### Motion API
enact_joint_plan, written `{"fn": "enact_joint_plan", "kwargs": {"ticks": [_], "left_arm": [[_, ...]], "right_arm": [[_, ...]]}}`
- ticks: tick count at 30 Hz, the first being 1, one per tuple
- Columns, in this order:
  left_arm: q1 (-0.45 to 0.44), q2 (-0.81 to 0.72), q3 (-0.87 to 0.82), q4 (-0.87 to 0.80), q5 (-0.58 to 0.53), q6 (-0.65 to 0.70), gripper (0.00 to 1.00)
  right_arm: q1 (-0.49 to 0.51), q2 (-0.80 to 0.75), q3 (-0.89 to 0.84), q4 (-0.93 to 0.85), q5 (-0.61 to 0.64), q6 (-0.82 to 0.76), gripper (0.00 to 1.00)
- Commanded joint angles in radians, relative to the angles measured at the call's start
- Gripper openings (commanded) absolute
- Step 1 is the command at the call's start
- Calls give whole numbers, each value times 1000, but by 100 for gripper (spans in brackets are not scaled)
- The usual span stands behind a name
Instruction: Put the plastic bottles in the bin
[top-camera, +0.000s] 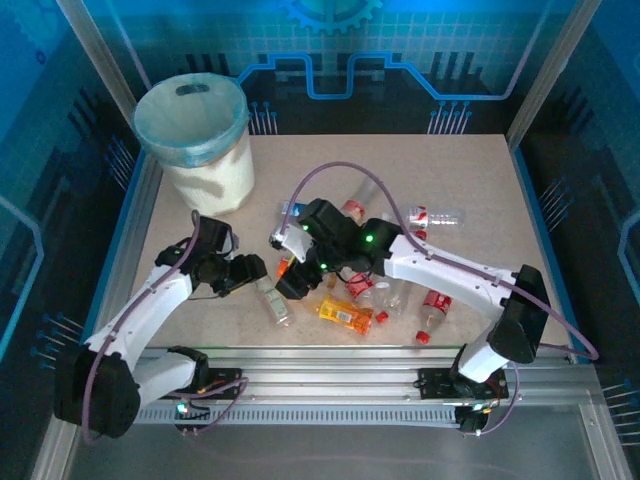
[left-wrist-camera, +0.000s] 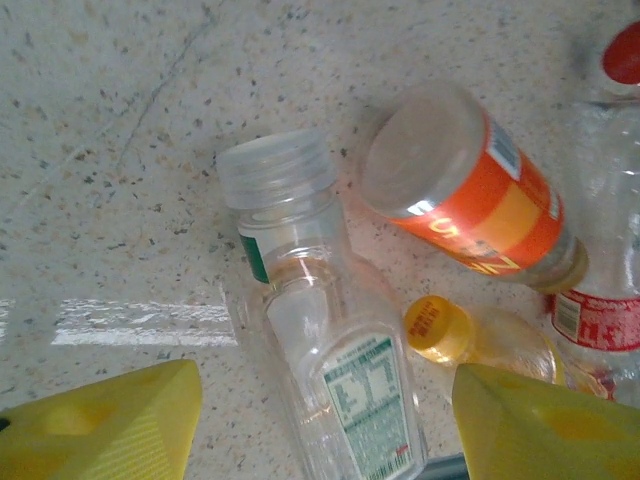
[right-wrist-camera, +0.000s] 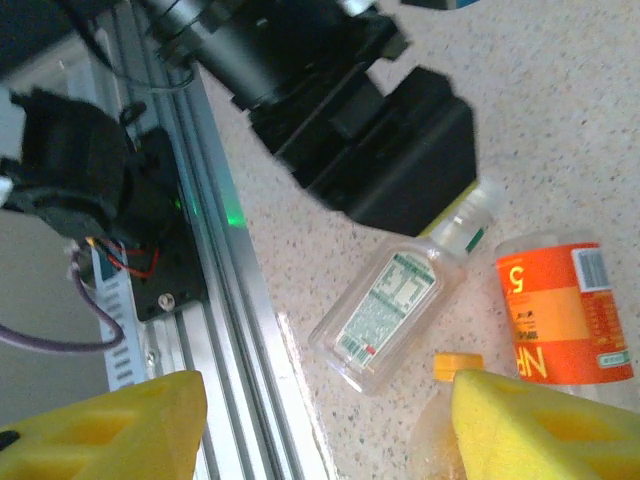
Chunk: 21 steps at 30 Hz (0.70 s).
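My left gripper should lower next until its fingers straddle the bottle's neck below the cap.
A clear bottle with a green label (left-wrist-camera: 340, 370) lies on the table between the yellow fingers (left-wrist-camera: 100, 420) of my left gripper (left-wrist-camera: 325, 425), which is open and not touching it. Beside it lie an orange-labelled bottle (left-wrist-camera: 470, 195) and a yellow-capped bottle (left-wrist-camera: 437, 328). My right gripper (right-wrist-camera: 325, 430) is open and higher than the left one, over the middle of the table, close to the same green-labelled bottle (right-wrist-camera: 390, 310); one of its fingers (right-wrist-camera: 545, 430) covers part of the yellow-capped bottle (right-wrist-camera: 458, 365). The two grippers (top-camera: 252, 272) (top-camera: 288, 283) almost meet. The bin (top-camera: 195, 140) stands at the back left.
Several more bottles lie in the middle of the table, among them an orange one (top-camera: 345, 315), red-labelled ones (top-camera: 432, 310) and one further back (top-camera: 440, 215). The aluminium rail (right-wrist-camera: 220, 300) runs along the front edge. The left gripper's black body (right-wrist-camera: 390, 160) hangs close above the green-labelled bottle.
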Motion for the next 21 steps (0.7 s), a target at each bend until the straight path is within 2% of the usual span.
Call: {"fn": "enact_joint_plan", "kwargs": {"ticks": [1, 4, 11, 14, 21], "left_arm": [[-5, 33, -38, 106, 16, -69, 68], [-5, 70, -47, 126, -14, -67, 67], [-5, 146, -97, 263, 8, -113, 65], [-4, 180, -107, 284, -24, -110, 65], [-4, 252, -112, 346, -22, -118, 65]], "right_arm": [[39, 18, -15, -56, 49, -46, 67], [50, 26, -13, -63, 52, -42, 66], [60, 27, -17, -41, 63, -32, 66], [63, 33, -22, -35, 69, -22, 66], [73, 41, -12, -33, 65, -21, 67]]}}
